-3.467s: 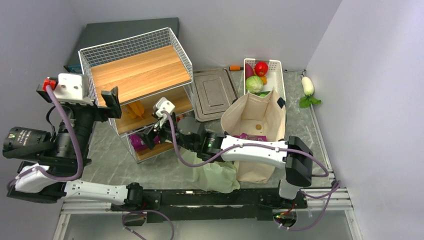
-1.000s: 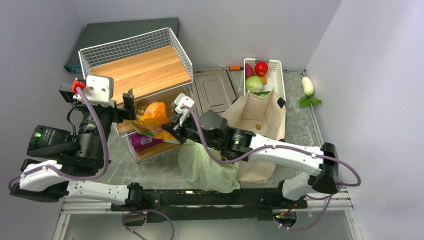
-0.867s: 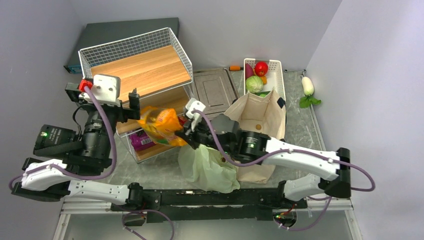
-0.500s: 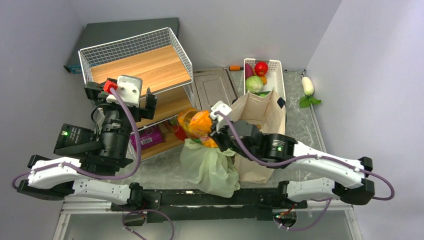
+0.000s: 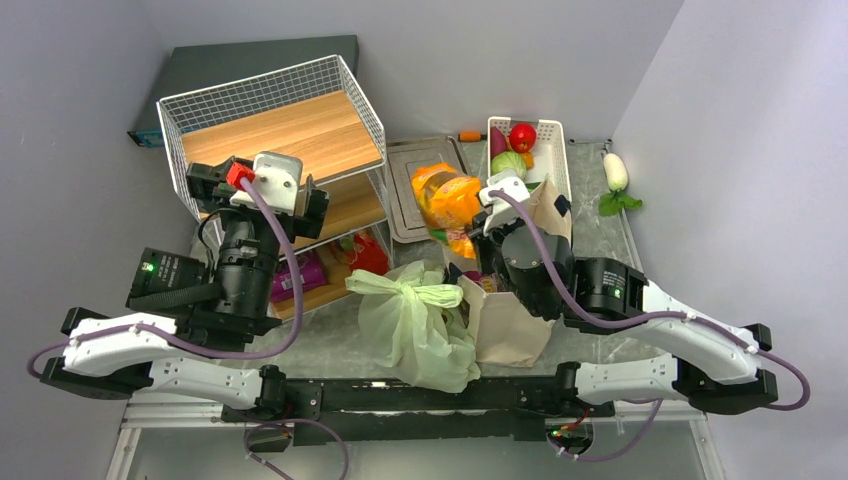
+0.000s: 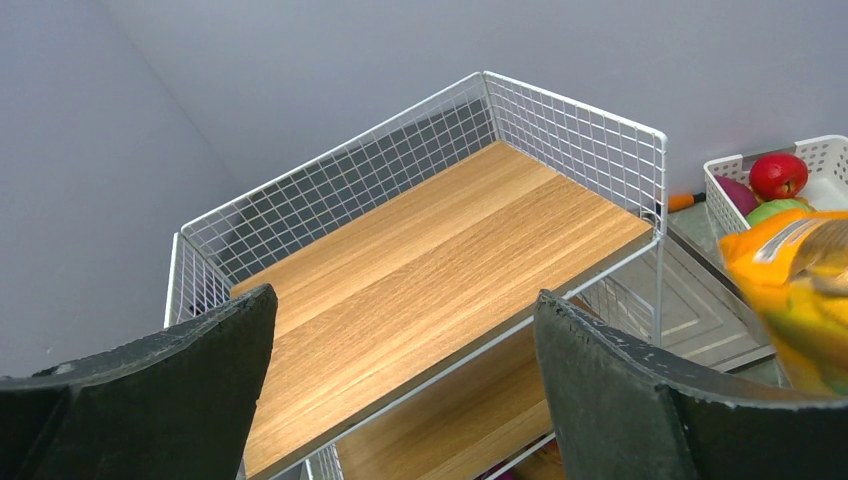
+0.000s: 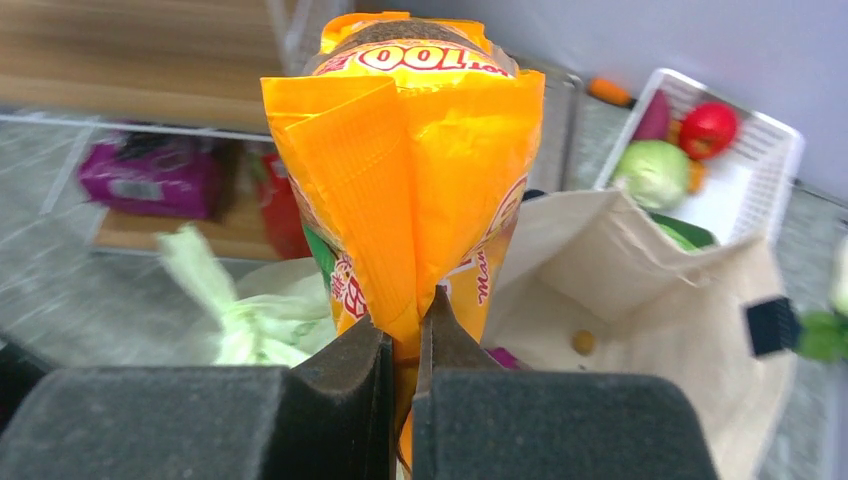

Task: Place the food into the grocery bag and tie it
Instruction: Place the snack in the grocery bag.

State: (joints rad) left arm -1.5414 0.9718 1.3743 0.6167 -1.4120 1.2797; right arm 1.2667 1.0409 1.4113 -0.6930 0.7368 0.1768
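Observation:
I need to move my right gripper to the right in the top view next and down into the tote's opening (image 7: 575, 300) below it, because the packet is hanging outside.
My right gripper (image 5: 468, 248) (image 7: 405, 320) is shut on the crimped end of an orange snack packet (image 5: 447, 198) (image 7: 410, 160). It holds the packet upright in the air just off the far left edge of a beige canvas tote (image 5: 515, 320) (image 7: 640, 270). The grocery bag (image 5: 415, 325) (image 7: 240, 320), pale green plastic, slumps on the table left of the tote with its handles bunched on top. My left gripper (image 5: 262, 190) (image 6: 405, 300) hangs open and empty in front of the wire shelf (image 5: 270, 130) (image 6: 440, 240).
A purple packet (image 5: 300, 275) and a red one (image 5: 365, 255) lie on the shelf's lowest board. A grey lid (image 5: 425, 210) lies behind the tote. A white basket (image 5: 552, 150) (image 7: 770, 150) holds a tomato and a cabbage. A white radish (image 5: 615, 172) lies far right.
The right arm pulled the orange packet out of the shelf and carried it right, up to the tote. The left gripper, still open, moved right toward the shelf.

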